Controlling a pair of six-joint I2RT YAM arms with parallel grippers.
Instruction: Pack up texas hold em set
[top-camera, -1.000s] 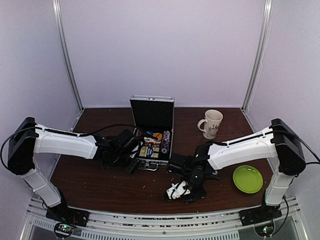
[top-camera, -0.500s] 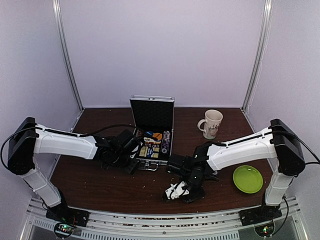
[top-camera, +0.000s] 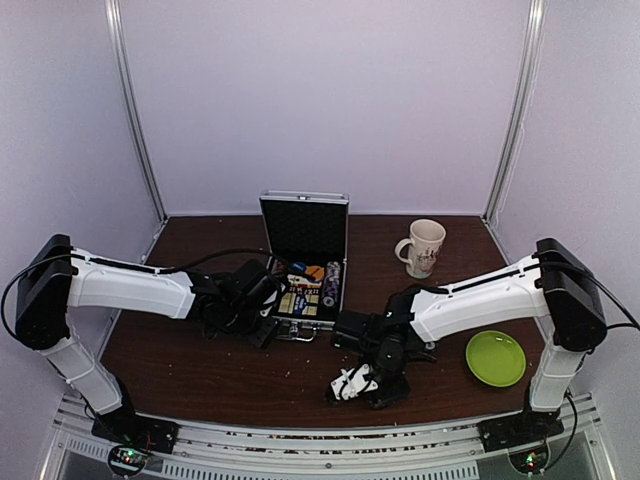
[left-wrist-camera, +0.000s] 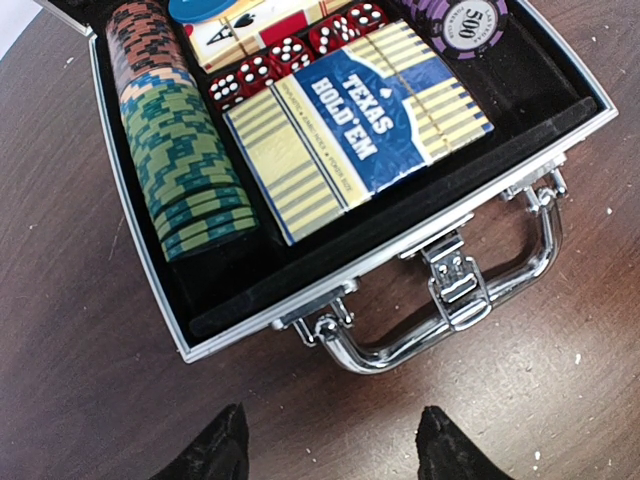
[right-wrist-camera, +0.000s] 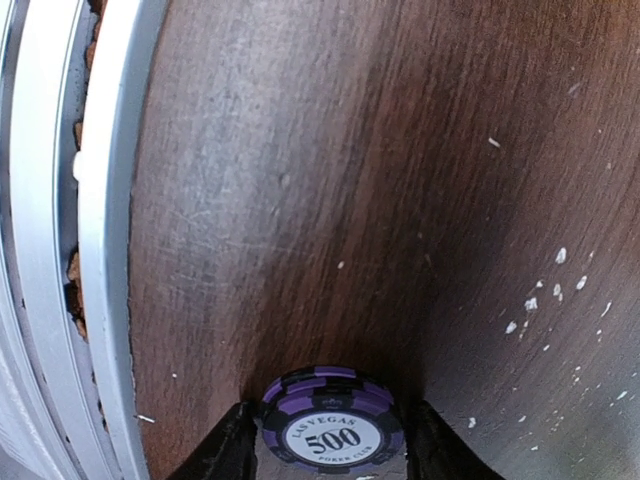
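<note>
The row with the black gap before the case's purple chips has room. My right gripper will move up, outward and then down into that gap next, to release the stack.
The silver case of the texas hold em set stands open at mid-table, lid up. Inside lie a blue-cream card deck, red dice, a row of green and orange chips and purple chips. My left gripper hovers open just in front of the case's chrome handle, with nothing between its fingers. Near the table's front edge, my right gripper points down over a small stack of purple 500 chips. The stack rests on the wood, with a thin gap to each finger.
A cream mug stands right of the case. A lime green plate lies at the front right. The table's metal front rail runs close beside the right gripper. White crumbs dot the brown tabletop.
The right gripper's jaws have narrowed around the purple chip stack, and that arm has shifted slightly left. The left arm has not moved.
</note>
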